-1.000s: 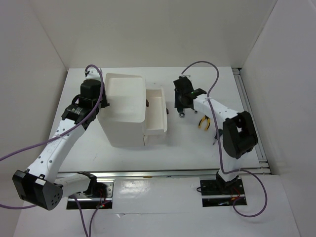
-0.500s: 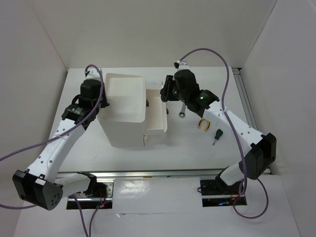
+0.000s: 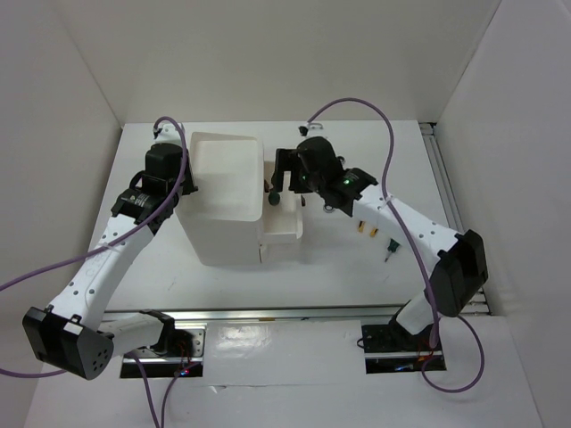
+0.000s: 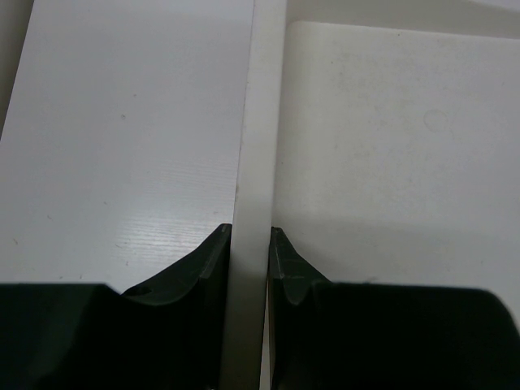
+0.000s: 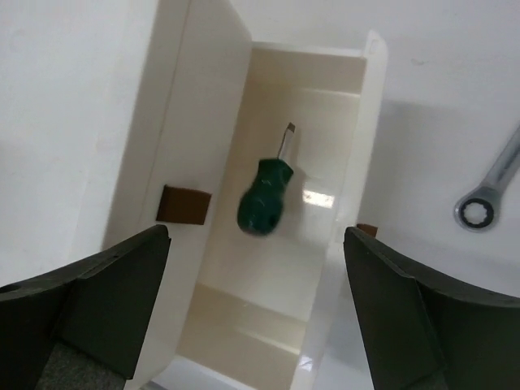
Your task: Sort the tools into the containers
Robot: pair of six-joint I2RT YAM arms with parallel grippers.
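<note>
One screwdriver is in the drawer and another is still beside the pliers, so the robot's right gripper should swing back past the pliers and down onto the latter's green handle.
The white box stands left of centre, one drawer pulled out to its right. My left gripper is shut on the box's left wall, with the rim between the fingers of the left gripper. My right gripper hangs open over the drawer. Below the open right gripper, a green-handled screwdriver shows blurred inside the drawer, free of the fingers. The same screwdriver shows by the drawer's left edge.
A silver wrench lies on the table right of the drawer. Yellow-handled pliers and another small green screwdriver lie further right. A brown drawer handle sits on the box's face.
The right arm swung left from the table to over the drawer and its jaws opened, letting go of the green-handled screwdriver. The left arm has not moved.
</note>
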